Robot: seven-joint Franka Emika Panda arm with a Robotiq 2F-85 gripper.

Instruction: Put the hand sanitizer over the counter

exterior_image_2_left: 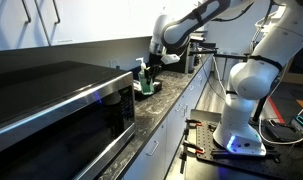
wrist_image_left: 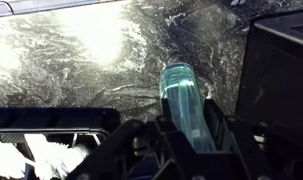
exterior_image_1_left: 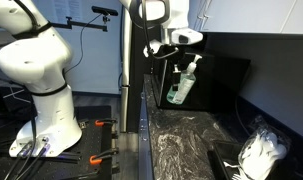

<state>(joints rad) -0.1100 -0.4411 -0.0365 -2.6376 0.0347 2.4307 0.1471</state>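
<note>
Next, the gripper comes down toward the black tray and releases the hand sanitizer point(exterior_image_1_left: 181, 87) on the bare marbled counter beside it, since the sanitizer still hangs above the counter.
The hand sanitizer point(exterior_image_1_left: 181, 87) is a clear green-tinted bottle with a pump top. It hangs in my gripper point(exterior_image_1_left: 175, 52) well above the dark marbled counter point(exterior_image_1_left: 186, 135), near its far end. It also shows in an exterior view point(exterior_image_2_left: 144, 79) beside the black microwave. In the wrist view the bottle point(wrist_image_left: 186, 100) sits between my two fingers point(wrist_image_left: 188, 128), which are shut on it, its base pointing out over the counter point(wrist_image_left: 81, 50).
A black microwave point(exterior_image_2_left: 51, 105) stands on the counter. A black box point(exterior_image_1_left: 216, 75) sits behind the bottle. A bag of white plastic cutlery lies on the near counter, also in the wrist view point(wrist_image_left: 31, 155). The arm's base point(exterior_image_1_left: 46, 125) stands on a black mounting plate beside tools.
</note>
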